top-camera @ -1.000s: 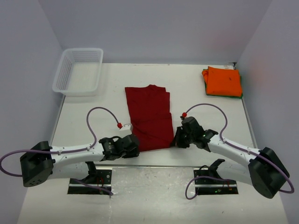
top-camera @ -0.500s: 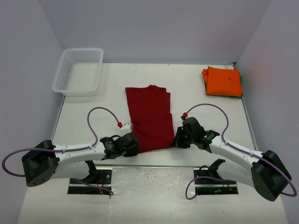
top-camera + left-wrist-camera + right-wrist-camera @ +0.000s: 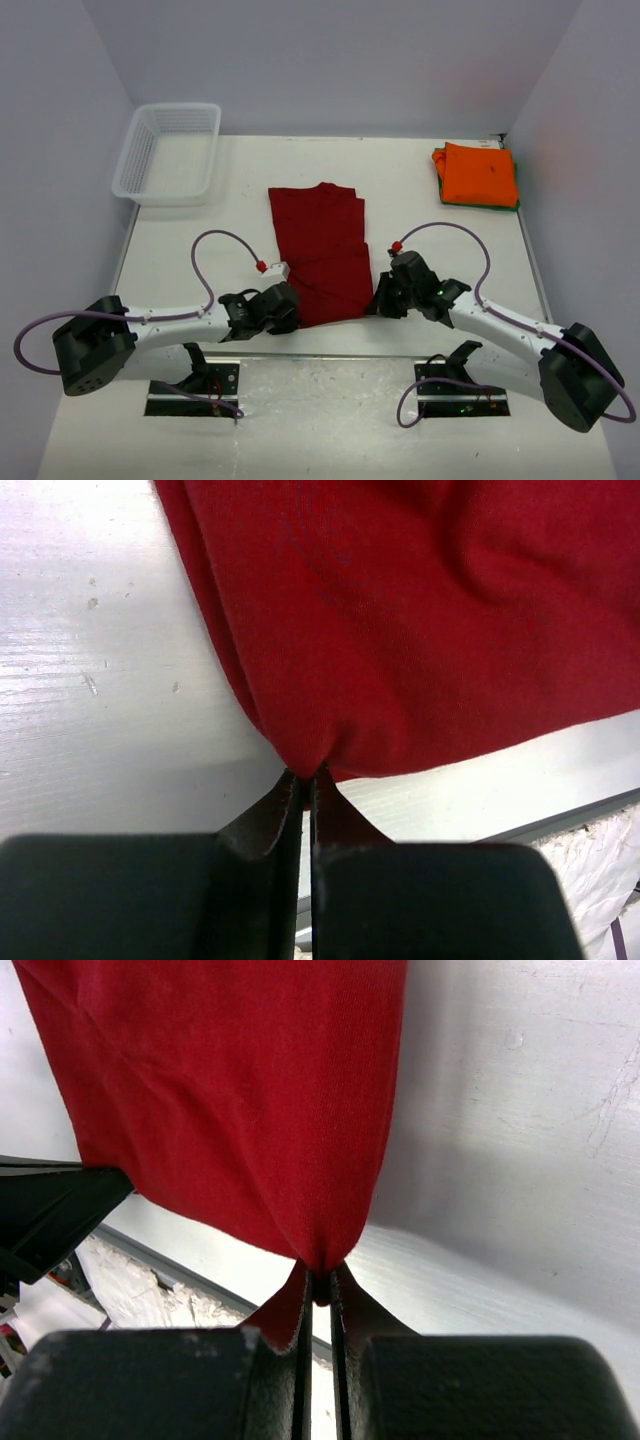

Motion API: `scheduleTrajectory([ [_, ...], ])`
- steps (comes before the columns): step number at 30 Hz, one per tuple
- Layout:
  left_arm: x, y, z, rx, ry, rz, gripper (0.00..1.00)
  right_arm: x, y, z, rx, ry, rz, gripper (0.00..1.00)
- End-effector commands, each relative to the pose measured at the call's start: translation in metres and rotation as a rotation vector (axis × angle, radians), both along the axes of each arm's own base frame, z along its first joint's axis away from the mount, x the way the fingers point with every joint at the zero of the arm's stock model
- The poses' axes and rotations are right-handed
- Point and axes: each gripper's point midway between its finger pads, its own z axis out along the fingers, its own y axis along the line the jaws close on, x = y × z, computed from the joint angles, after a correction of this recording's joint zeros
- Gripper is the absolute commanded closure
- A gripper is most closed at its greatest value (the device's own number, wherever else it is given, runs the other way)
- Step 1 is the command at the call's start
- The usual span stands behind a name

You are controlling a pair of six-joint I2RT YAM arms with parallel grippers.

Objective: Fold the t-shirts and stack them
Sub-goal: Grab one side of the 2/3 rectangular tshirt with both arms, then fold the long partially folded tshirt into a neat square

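Observation:
The cloth is folded up only part of the way, so I will raise my right gripper, carry its pinched corner outward toward the shirt's far end (image 3: 345,194), and release it from above so it drops onto the shirt.
A dark red t-shirt (image 3: 322,250) lies folded lengthwise in the middle of the table. My left gripper (image 3: 292,310) is shut on its near left corner, where the cloth (image 3: 400,630) bunches at the fingertips (image 3: 305,777). At the near right corner my right gripper (image 3: 376,300) is shut too, the red cloth (image 3: 240,1090) pinched between its tips (image 3: 320,1282). A folded bright orange t-shirt (image 3: 480,173) rests at the far right on a green one (image 3: 442,192) that shows only an edge.
A white mesh basket (image 3: 170,151) stands at the far left corner. The table's near edge (image 3: 330,352) runs just behind both grippers, with the arm mounts beyond it. Grey walls close in the left, right and back.
My left gripper has closed onto the red t-shirt's near left corner; it was partly open a second ago. The right gripper has kept its grip and barely moved.

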Motion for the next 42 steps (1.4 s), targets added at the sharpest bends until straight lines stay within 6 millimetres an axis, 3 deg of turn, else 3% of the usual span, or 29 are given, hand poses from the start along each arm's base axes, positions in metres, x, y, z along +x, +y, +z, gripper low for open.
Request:
scheduleTrajectory([
  [1, -0.006, 0.013, -0.013, 0.051, 0.025, -0.003, 1.00, 0.002, -0.001, 0.003, 0.000, -0.017, -0.020, 1.00],
  [10, -0.013, 0.021, -0.002, 0.066, 0.029, -0.037, 1.00, -0.001, -0.002, 0.004, -0.043, -0.025, 0.019, 1.00],
  [18, -0.043, 0.028, 0.001, 0.089, 0.076, -0.129, 1.00, -0.015, -0.014, 0.005, -0.139, -0.048, 0.056, 1.00],
  [25, -0.061, 0.017, 0.030, 0.006, 0.017, -0.192, 1.00, -0.031, -0.010, 0.025, -0.129, -0.097, 0.092, 1.00],
  [33, -0.081, 0.007, 0.057, 0.036, -0.039, -0.208, 1.00, -0.041, -0.006, 0.049, -0.156, -0.147, 0.099, 1.00],
  [42, -0.065, 0.020, 0.097, 0.068, -0.153, -0.099, 1.00, -0.032, -0.012, 0.077, -0.198, -0.220, 0.067, 1.00],
])
